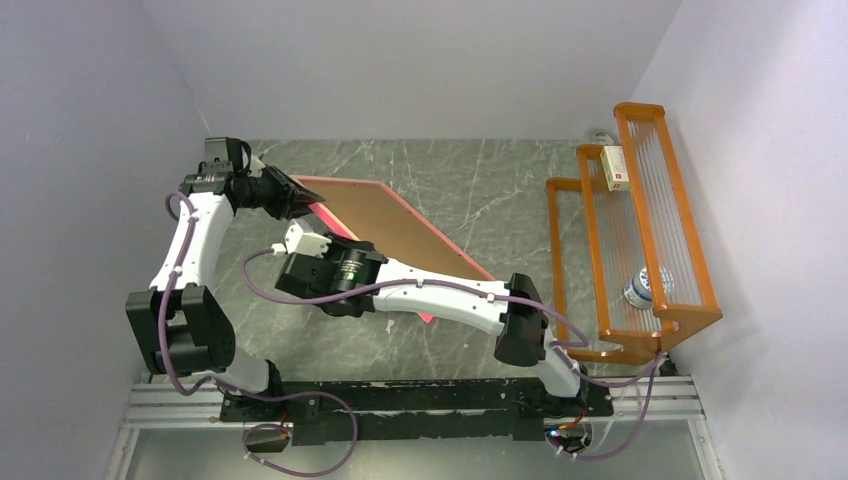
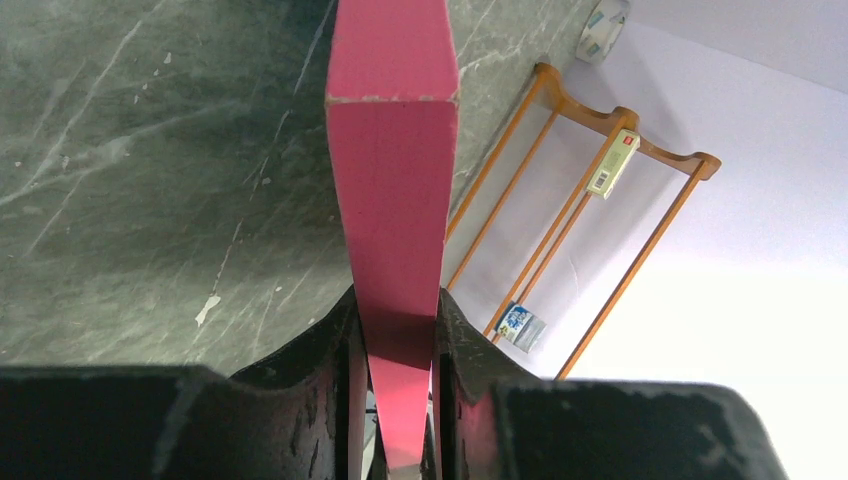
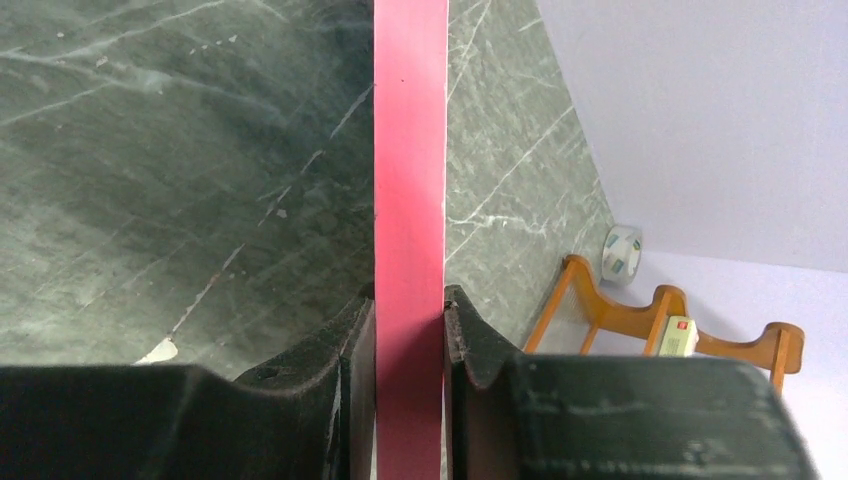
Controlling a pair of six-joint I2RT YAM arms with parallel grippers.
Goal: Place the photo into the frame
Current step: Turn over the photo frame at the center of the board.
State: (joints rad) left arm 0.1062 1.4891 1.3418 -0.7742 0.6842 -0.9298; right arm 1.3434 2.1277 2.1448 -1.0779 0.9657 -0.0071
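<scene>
My right gripper needs to swing to the right in the top view, turn the frame (image 1: 320, 212) over, lower it onto the tabletop and let go, because the frame's back faces up.
The frame (image 1: 320, 212) is lifted off the table and tilted, and its back faces the top camera with the brown backing board (image 1: 400, 225) in it. My left gripper (image 1: 305, 200) is shut on the frame's far left corner; in the left wrist view its pink edge (image 2: 392, 180) runs up from between the fingers (image 2: 398, 340). My right gripper (image 1: 355, 250) is shut on the near left edge; in the right wrist view the pink edge (image 3: 410, 180) sits between the fingers (image 3: 410, 320). The photo is not in view.
An orange wire rack (image 1: 640, 230) stands along the right wall. It holds a small box (image 1: 615, 167) and a blue-labelled can (image 1: 645, 287). A tape roll (image 1: 600, 135) lies behind it. Walls close in on the left, back and right.
</scene>
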